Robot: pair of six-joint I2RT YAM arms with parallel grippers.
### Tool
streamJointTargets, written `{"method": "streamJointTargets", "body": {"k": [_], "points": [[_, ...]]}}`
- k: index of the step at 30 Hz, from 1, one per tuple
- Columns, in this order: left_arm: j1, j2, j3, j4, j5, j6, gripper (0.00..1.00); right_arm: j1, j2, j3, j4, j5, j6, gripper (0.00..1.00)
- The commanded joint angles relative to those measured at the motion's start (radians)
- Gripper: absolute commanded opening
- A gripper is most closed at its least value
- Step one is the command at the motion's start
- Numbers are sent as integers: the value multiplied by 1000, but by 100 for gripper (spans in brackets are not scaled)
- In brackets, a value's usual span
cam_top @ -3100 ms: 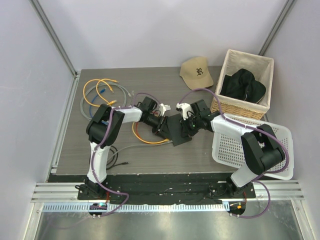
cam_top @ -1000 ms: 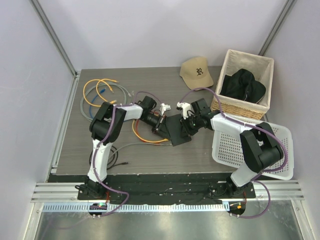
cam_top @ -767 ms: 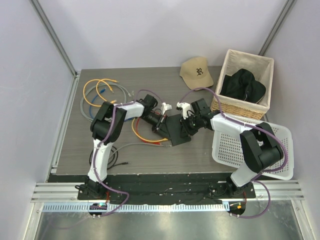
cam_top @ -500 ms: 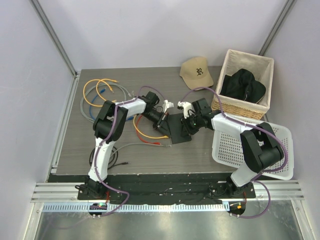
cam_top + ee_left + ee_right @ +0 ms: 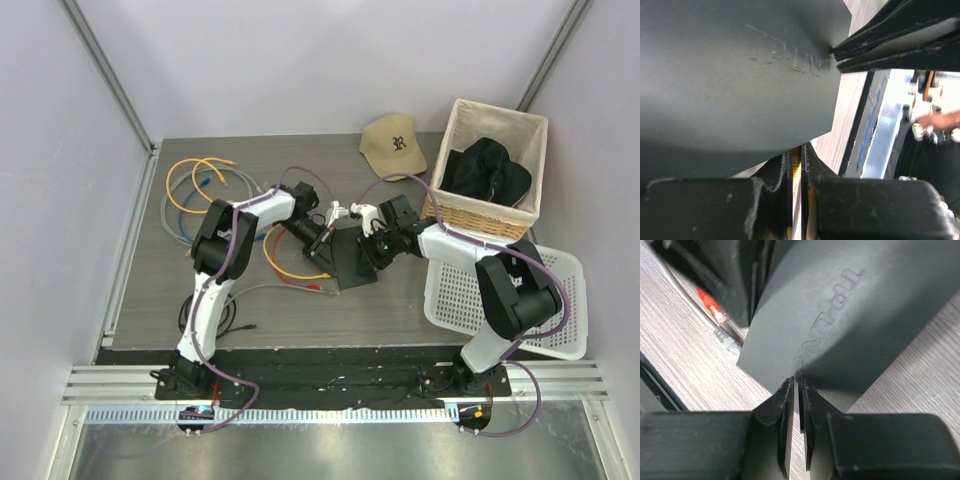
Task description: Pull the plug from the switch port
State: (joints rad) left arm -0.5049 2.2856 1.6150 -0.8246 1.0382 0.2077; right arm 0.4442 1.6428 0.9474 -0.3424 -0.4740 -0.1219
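The left gripper pulls the plug from the switch [image 5: 352, 262] next, to the gripper's left in the top view, and releases it at the tabletop by the coiled cables.
The switch [image 5: 352, 262] is a flat black box at mid-table, between my two grippers. It fills the left wrist view [image 5: 740, 75] and the right wrist view [image 5: 840, 315], with raised lettering on its top. My left gripper [image 5: 327, 240] is at its left edge. Its jaws [image 5: 796, 147] are shut on an orange ribbed plug [image 5: 796, 165]; the plug's tip is hidden under the switch's edge. My right gripper [image 5: 369, 245] is at the right side, shut, its tips [image 5: 796, 380] against the switch's top. An orange cable [image 5: 283, 272] loops left of the switch.
A red plug [image 5: 712, 310] and a grey plug [image 5: 728, 341] lie loose on the table by the switch. Coiled orange, blue and grey cables [image 5: 205, 185] lie far left. A tan cap [image 5: 394, 143], a wicker basket [image 5: 478, 218] holding a black garment [image 5: 485, 170] and a white perforated tray [image 5: 548, 300] stand at right.
My left wrist has swung back and to the right, closer along the switch's left edge. The switch has shifted slightly. A red plug lies to the left of the switch.
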Motion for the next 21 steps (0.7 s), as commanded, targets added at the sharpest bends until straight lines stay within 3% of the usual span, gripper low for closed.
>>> {"method": "streamJointTargets", "body": {"k": [1,3,7,9,11,13,21], "points": [[51,104,193,-452,-12,361,0,-1,60,-45,-90,120,-27,18],[74,109,223,-590,-18,471,0,1,61,-44,-90,120,-25,18],[101,14,165,-554,-148,501,0,1,63,-42,-90,121,-25,18],[130,8,178,-625,-188,532,0,1,60,-44,-89,123,-25,18],[157,18,174,-706,-173,570,0,-1,58,-45,-87,123,-24,18],[167,29,151,-684,-123,549,0,1,60,-45,-89,121,-25,18],[66,97,219,-640,11,440,0,-5,-17,69,-79,146,-51,13]]}}
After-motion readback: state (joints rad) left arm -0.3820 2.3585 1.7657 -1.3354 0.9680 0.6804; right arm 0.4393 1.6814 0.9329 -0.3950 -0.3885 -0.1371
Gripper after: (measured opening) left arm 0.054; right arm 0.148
